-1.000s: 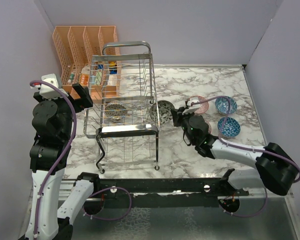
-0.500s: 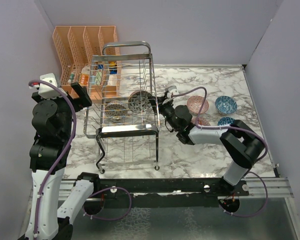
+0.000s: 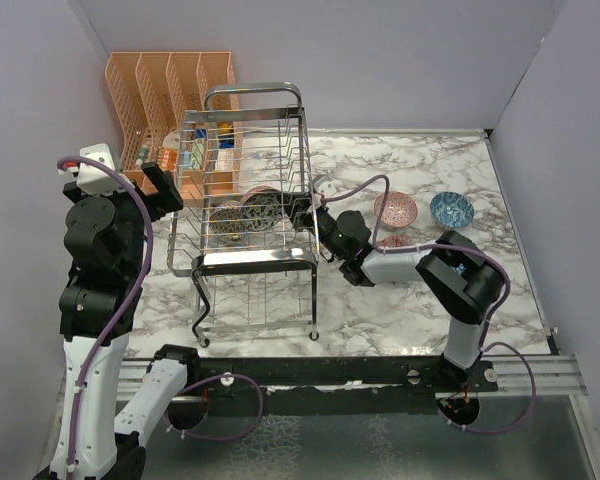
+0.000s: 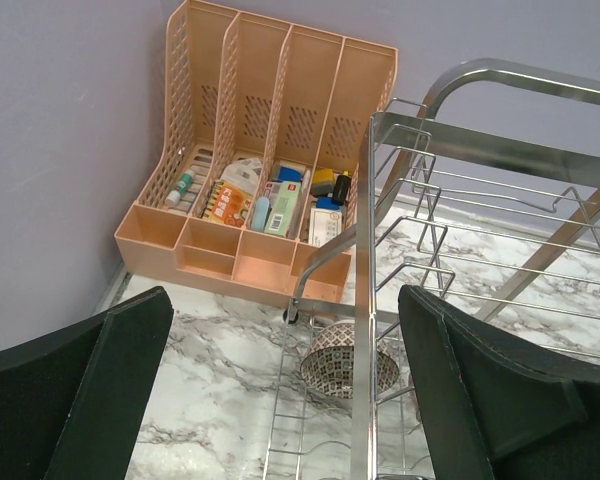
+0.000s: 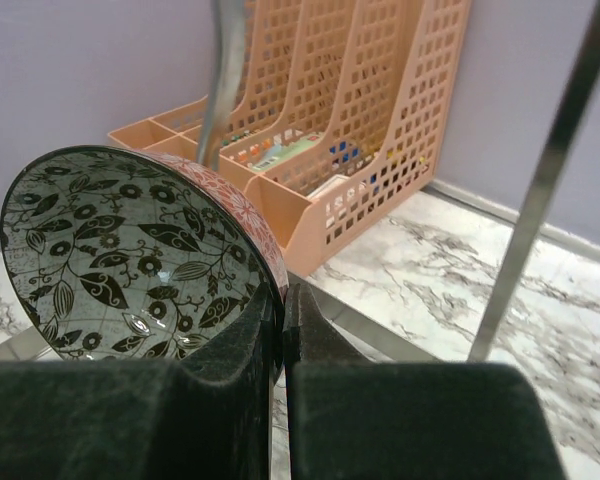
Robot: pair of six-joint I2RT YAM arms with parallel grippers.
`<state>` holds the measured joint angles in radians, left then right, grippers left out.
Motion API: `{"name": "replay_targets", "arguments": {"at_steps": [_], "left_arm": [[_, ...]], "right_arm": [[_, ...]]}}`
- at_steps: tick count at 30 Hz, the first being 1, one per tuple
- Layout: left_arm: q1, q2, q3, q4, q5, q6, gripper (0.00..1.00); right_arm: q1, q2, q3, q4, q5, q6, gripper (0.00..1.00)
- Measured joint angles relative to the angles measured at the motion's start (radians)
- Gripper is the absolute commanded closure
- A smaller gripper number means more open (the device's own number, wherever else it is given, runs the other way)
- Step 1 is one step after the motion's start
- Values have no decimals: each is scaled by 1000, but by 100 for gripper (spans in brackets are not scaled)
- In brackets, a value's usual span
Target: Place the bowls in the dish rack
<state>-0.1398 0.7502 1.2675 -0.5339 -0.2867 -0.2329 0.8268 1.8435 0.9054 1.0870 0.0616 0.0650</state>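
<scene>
My right gripper swings the leaf-patterned bowl back and deeper into the rack next, turning it to the near side of the grey-beige bowl (image 3: 228, 221).
The chrome dish rack (image 3: 252, 262) stands left of centre, and a grey-beige patterned bowl (image 3: 228, 221) (image 4: 352, 366) lies inside it. My right gripper (image 3: 298, 212) (image 5: 283, 318) reaches through the rack's right side. It is shut on the rim of a black-and-white leaf-patterned bowl (image 3: 266, 207) (image 5: 130, 255), held tilted inside the rack beside the grey-beige one. A pink bowl (image 3: 394, 210) and a blue bowl (image 3: 451, 209) sit on the marble at the right. My left gripper (image 3: 161, 196) (image 4: 280, 400) hangs open and empty above the rack's left end.
An orange slotted organiser (image 3: 170, 95) (image 4: 265, 170) holding small items stands in the back left corner behind the rack. Purple walls close the left, back and right. The rack's tall handle bar (image 4: 500, 75) rises close to my left gripper. Another bowl's rim (image 3: 395, 243) peeks from behind the right arm.
The right arm has swung left, carrying the black-and-white bowl from beside the rack through its right side to next to the grey-beige bowl. The left arm has stayed put.
</scene>
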Motion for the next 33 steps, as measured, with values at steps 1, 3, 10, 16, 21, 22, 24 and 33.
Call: {"name": "replay_targets", "arguments": {"at_steps": [1, 3, 10, 16, 21, 22, 24, 33], "left_arm": [[0, 1, 0, 0, 0, 0, 1], [0, 1, 0, 0, 0, 0, 1], [0, 1, 0, 0, -3, 0, 1], [0, 6, 9, -4, -3, 0, 1], [0, 13, 15, -6, -4, 0, 1], [0, 14, 15, -6, -3, 0, 1], [0, 17, 15, -7, -3, 0, 1], [0, 20, 15, -6, -3, 0, 1]], "right_arm": [[6, 5, 2, 14, -4, -14, 99], [26, 32, 11, 55, -12, -47, 99], [78, 181, 32, 211, -40, -196, 99], [130, 248, 47, 275, -58, -327, 99], [156, 260, 82, 306, -78, -418, 99], [157, 263, 87, 315, -79, -435, 99], [161, 274, 97, 334, -79, -472, 99], [167, 368, 154, 350, -80, -619, 99]]}}
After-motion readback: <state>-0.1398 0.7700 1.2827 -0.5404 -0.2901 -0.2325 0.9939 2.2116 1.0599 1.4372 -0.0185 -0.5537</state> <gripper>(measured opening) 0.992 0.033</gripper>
